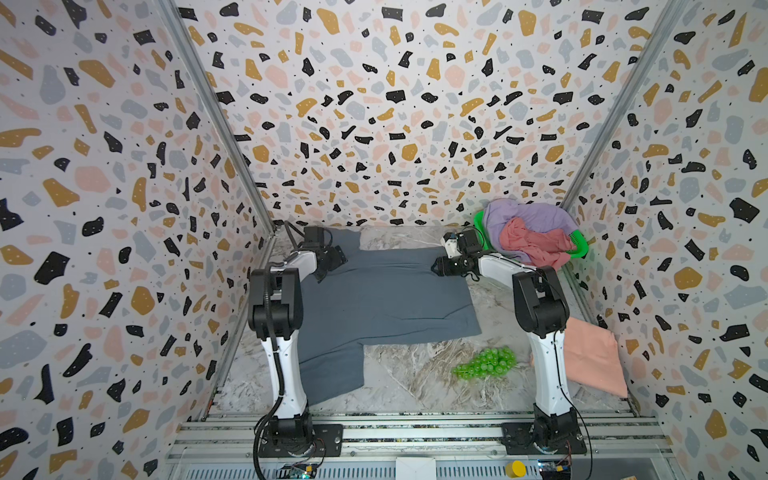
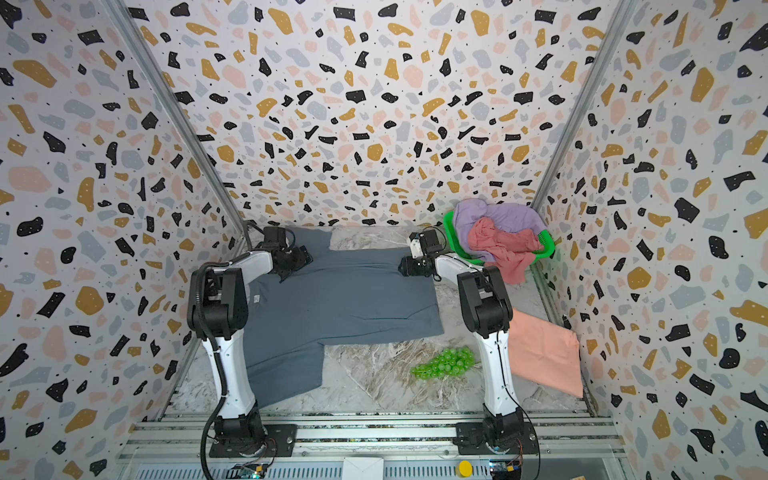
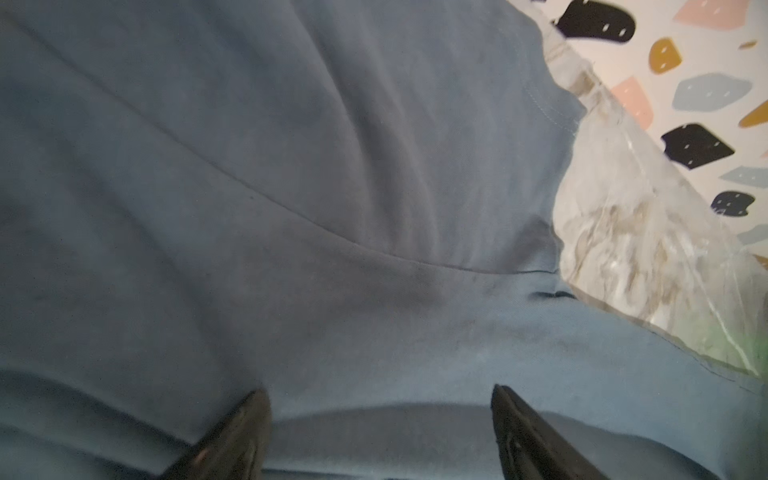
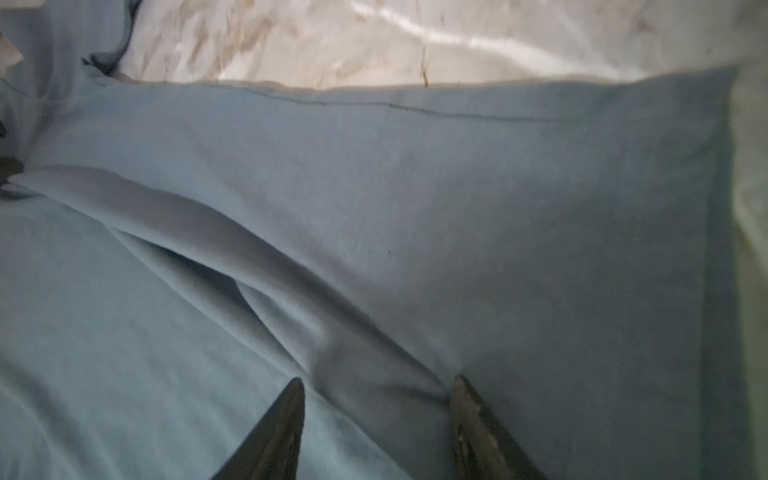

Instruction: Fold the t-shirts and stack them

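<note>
The far sleeve point(image 3: 348, 120) still sticks out from the shirt's body, so the left gripper will next move outward past the sleeve seam to the sleeve's edge and close on it to fold the sleeve in.
A slate grey t-shirt point(image 1: 386, 295) point(image 2: 345, 299) lies spread flat across the middle of the table, one sleeve toward the front. My left gripper point(image 1: 332, 259) point(image 3: 380, 399) stands open low over its far left shoulder, with a raised fold of cloth between the fingertips. My right gripper point(image 1: 436, 266) point(image 4: 376, 388) is open at the shirt's far right corner, a raised ridge of grey cloth running between its fingertips. A lilac t-shirt point(image 1: 528, 216) and a rose pink t-shirt point(image 1: 532, 245) sit bunched in the basket. A salmon peach t-shirt point(image 1: 594, 357) lies folded at the right.
The green mesh basket point(image 1: 579, 243) stands in the far right corner, just behind the right wrist. A bunch of green plastic grapes point(image 1: 486, 361) lies on the marble table point(image 1: 415, 382) in front of the grey shirt. Patterned walls close in on three sides.
</note>
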Tool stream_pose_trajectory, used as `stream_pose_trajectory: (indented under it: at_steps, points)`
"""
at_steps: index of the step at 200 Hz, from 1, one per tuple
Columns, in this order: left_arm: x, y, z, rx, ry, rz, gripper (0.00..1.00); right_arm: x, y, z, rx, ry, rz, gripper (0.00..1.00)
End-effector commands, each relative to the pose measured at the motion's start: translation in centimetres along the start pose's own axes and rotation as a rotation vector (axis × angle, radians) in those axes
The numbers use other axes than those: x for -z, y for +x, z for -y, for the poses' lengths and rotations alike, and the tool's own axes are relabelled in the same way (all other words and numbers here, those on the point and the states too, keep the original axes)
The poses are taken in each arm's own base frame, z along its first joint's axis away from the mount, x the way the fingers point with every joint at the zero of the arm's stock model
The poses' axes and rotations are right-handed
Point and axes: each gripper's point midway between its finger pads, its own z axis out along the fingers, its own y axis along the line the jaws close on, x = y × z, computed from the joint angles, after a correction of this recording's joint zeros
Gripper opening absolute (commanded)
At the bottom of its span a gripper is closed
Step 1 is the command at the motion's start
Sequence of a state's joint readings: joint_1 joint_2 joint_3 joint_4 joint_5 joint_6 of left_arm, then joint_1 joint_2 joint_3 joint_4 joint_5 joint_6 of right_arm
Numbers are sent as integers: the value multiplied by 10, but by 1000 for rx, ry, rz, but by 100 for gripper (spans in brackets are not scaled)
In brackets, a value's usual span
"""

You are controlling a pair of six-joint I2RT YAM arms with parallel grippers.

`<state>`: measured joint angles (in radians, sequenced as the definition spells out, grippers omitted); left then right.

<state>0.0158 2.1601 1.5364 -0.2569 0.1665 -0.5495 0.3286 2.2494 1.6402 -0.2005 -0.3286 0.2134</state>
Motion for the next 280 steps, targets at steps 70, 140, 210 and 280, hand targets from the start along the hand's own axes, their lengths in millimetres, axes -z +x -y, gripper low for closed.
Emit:
stream_pose_trajectory:
  at_steps: [70, 140, 210, 280]
  points:
    - [34, -84, 13, -123, -124, 75, 86, 39, -99, 27, 60, 211, 230, 68]
    - [0, -163, 0, -75, -95, 340, 86, 24, -131, 63, -38, 241, 347, 74]
    - [-51, -149, -23, 21, -122, 328, 85, 0, -98, 85, -88, 268, 276, 75]
    - [-80, -106, -18, 87, -114, 204, 72, -47, -78, 65, -49, 113, 147, 71]
